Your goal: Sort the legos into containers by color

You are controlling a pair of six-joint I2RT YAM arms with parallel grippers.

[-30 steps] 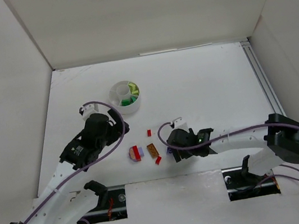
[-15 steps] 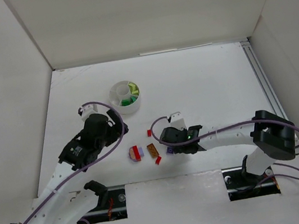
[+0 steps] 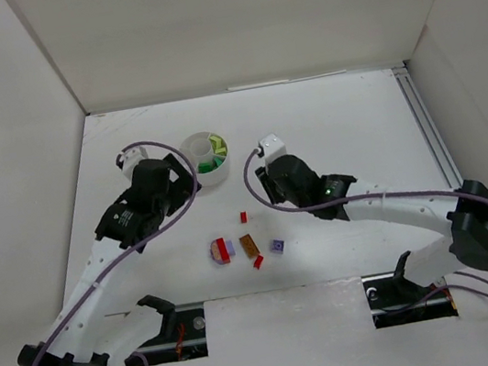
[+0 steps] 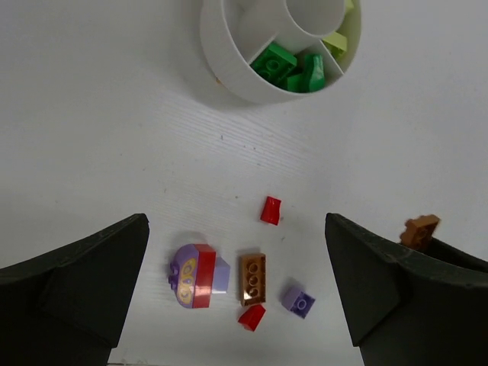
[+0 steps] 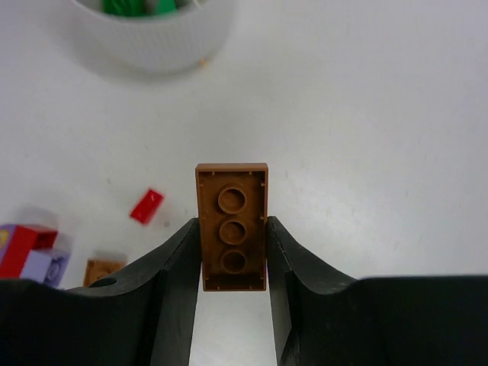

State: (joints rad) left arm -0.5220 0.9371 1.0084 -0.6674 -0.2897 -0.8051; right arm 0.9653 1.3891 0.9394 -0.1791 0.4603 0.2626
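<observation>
The robot's right hand will next go outward and over the tub's empty center cup [image 3: 202,149], to its left in the top view, and let go of the orange-brown lego there.
The round white tub [image 3: 209,178] stands at the back left, with green legos [image 4: 293,67] and pale yellow legos [image 4: 339,42] in its wedges. My right gripper [image 5: 232,223] is shut on an orange-brown lego [image 5: 232,183] and holds it above the table, right of the tub [image 5: 152,42]. In the top view the right gripper [image 3: 259,180] is near the tub. My left gripper [image 4: 236,221] is open and empty, left of the tub [image 3: 185,188]. Loose on the table are a lavender-and-red piece [image 4: 194,274], an orange-brown brick [image 4: 252,278], two red pieces [image 4: 270,210] [image 4: 252,316] and a lavender brick [image 4: 297,300].
White walls enclose the table on the left, back and right. A metal rail [image 3: 425,126] runs along the right side. The arm bases and two dark slots [image 3: 179,328] sit at the near edge.
My right gripper has risen from beside the lavender brick and moved back and left toward the tub, holding an orange-brown brick. My left gripper has shifted slightly toward the back.
</observation>
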